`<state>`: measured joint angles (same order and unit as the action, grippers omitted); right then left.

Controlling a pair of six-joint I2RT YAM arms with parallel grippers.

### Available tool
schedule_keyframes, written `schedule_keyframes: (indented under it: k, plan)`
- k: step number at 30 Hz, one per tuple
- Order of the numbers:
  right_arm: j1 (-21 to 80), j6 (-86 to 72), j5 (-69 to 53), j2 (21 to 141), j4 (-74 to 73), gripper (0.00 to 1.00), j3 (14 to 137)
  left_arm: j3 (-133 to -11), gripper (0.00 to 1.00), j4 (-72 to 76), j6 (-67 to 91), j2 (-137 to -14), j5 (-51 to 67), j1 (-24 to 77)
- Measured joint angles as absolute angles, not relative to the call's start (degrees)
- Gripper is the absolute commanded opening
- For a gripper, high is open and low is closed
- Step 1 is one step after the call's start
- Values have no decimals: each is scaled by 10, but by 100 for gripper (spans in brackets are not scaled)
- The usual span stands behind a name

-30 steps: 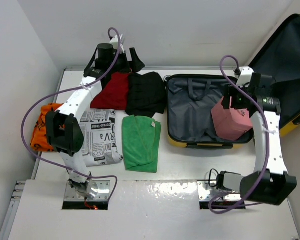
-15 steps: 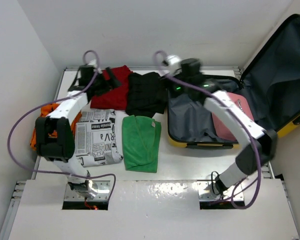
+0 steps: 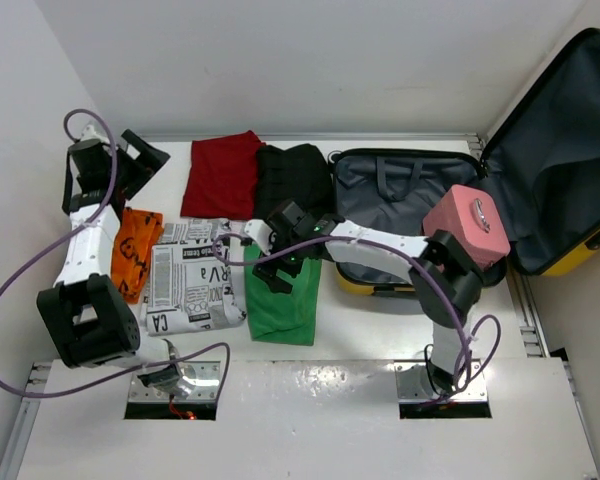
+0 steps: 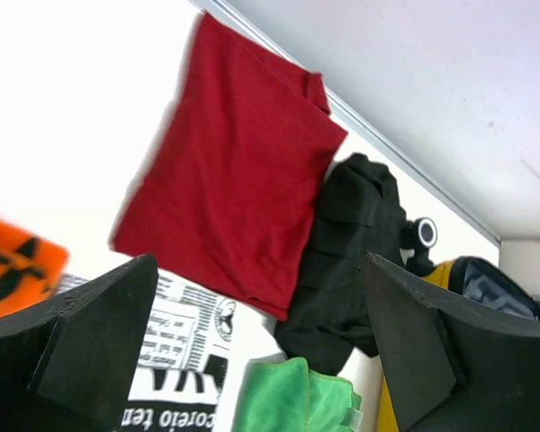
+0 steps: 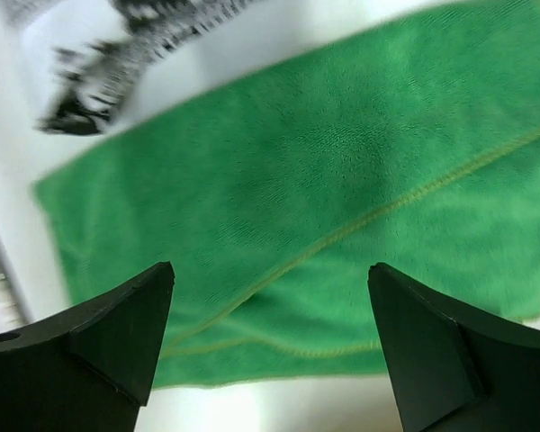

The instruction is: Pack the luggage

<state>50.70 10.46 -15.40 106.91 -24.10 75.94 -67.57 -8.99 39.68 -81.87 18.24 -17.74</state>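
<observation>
The robot's right gripper needs to go down onto the green towel's stitched seam [image 3: 288, 289] [image 5: 274, 275] between its spread fingers, because they are still above the towel.
The luggage [image 3: 380, 215], a yellow suitcase with grey lining, lies open at the right, its lid [image 3: 565, 140] leaning back. A pink box case [image 3: 467, 225] sits in its right end. My right gripper [image 3: 276, 272] hovers open over the green towel [image 3: 285, 305], apart from it; in the right wrist view the towel [image 5: 342, 198] fills the space beyond the gripper [image 5: 270, 342]. At the back-left corner my left gripper [image 3: 143, 160] stands open and empty. Its wrist view looks between the spread jaws [image 4: 261, 346] at the red cloth [image 4: 234, 171].
On the table left of the suitcase lie a red cloth [image 3: 222, 175], a black garment [image 3: 292, 185], a newspaper-print shirt [image 3: 190, 275] and an orange cloth [image 3: 135, 250]. Walls close in behind and on the left.
My right arm left the pink case in the suitcase and swung left over the green towel, jaws spreading wider. My left arm drew back from the red cloth to the left corner.
</observation>
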Motion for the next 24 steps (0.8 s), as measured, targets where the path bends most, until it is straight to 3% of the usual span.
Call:
schedule_keyframes:
  k: [8, 11, 15, 18, 19, 20, 22, 24]
  plan:
    - [519, 142, -116, 1134, -199, 94, 735, -670, 100, -98, 393, -800, 193, -218]
    - [528, 151, -97, 1152, -178, 86, 727, -670, 100, -98, 390, -799, 195, -223]
    - [532, 155, -87, 1153, -160, 63, 720, -670, 100, -98, 389, -799, 191, -225]
    - [538, 156, -78, 1152, -144, 36, 714, -670, 100, -98, 388, -799, 184, -225]
    - [539, 157, -77, 1151, -139, 19, 712, -670, 100, -98, 388, -799, 182, -225]
    - [540, 160, -77, 1150, -135, 11, 709, -671, 100, -100, 388, -799, 179, -225]
    - [537, 160, -74, 1146, -135, 0, 707, -679, 100, -102, 387, -804, 175, -223]
    - [528, 159, -75, 1138, -145, 0, 705, -688, 100, -102, 386, -811, 169, -218]
